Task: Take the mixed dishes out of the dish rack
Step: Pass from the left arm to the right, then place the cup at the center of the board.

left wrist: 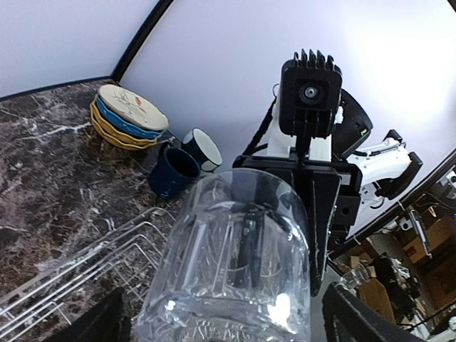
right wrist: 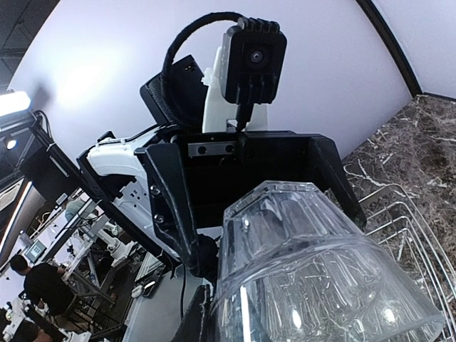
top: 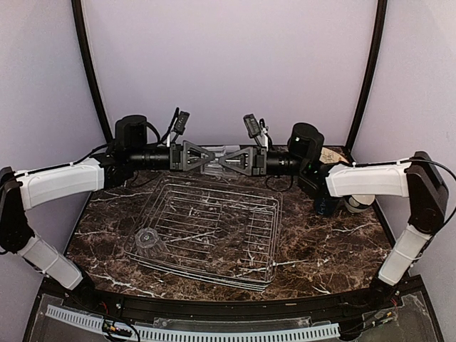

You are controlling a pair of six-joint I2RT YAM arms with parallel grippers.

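My right gripper swings toward the dark blue mug next, turns downward and lowers the glass onto the marble (top: 303,202) beside the mug, since that spot is bare.
A clear glass (top: 216,159) hangs in the air between my two grippers, above the back edge of the dish rack (top: 235,214). My right gripper (top: 224,161) is shut on its rim, with one finger inside the glass and one outside. My left gripper (top: 209,158) is open, and its fingers straddle the glass base with gaps on both sides. The glass fills the left wrist view (left wrist: 228,263) and the right wrist view (right wrist: 313,271). A second clear glass (top: 147,239) lies on the rack's front left.
At the back right of the marble table is a stack of plates and bowls (left wrist: 128,117), yellow at the bottom and cream on top. Beside it stand a dark blue mug (left wrist: 173,174) and another mug (left wrist: 204,149). Tent walls close in the back and both sides.
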